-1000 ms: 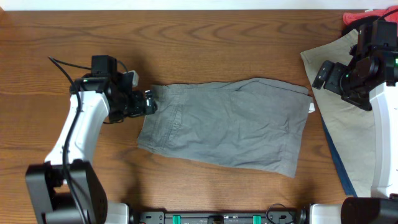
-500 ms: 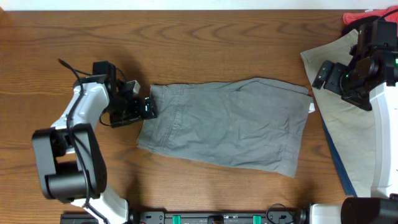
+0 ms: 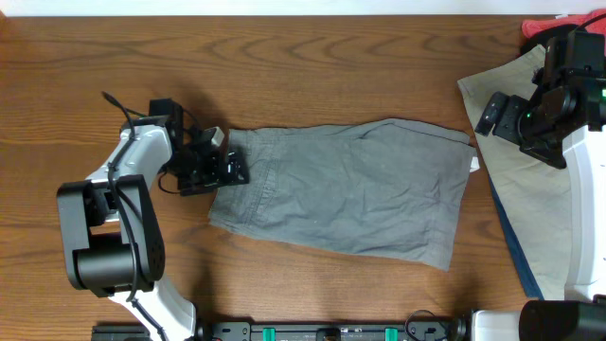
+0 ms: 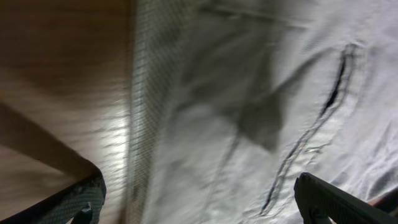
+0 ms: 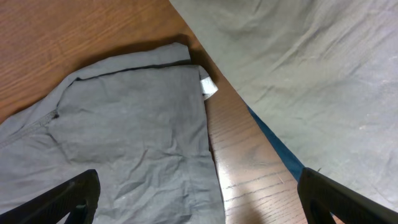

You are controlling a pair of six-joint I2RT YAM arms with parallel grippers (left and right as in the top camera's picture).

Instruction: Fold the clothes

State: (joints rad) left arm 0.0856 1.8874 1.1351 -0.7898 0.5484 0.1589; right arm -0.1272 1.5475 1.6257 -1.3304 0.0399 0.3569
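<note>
The waistband edge of the grey shorts runs between my left gripper's open fingers, with bare table beside it, so my left gripper needs to go down onto that edge and close there.
Grey shorts (image 3: 350,185) lie flat across the middle of the wooden table, waistband to the left. My left gripper (image 3: 230,167) is open at the waistband's left edge, its fingers straddling the cloth; the left wrist view shows the waistband (image 4: 146,112) and a pocket seam (image 4: 333,87) between the open fingers (image 4: 199,208). My right gripper (image 3: 492,112) is open and empty, held above the gap between the grey shorts and the khaki shorts (image 3: 530,180). The right wrist view shows the grey shorts' hem (image 5: 143,124) and the khaki cloth (image 5: 311,81).
A red piece (image 3: 544,26) lies at the far right corner behind the right arm. A blue strip (image 3: 509,242) shows under the khaki shorts' edge, also in the right wrist view (image 5: 273,146). A small white label (image 5: 209,88) sticks out at the grey shorts' corner.
My left gripper has moved right and slightly down onto the waistband edge, and the arm's base link has swung in. The right arm has not moved.
</note>
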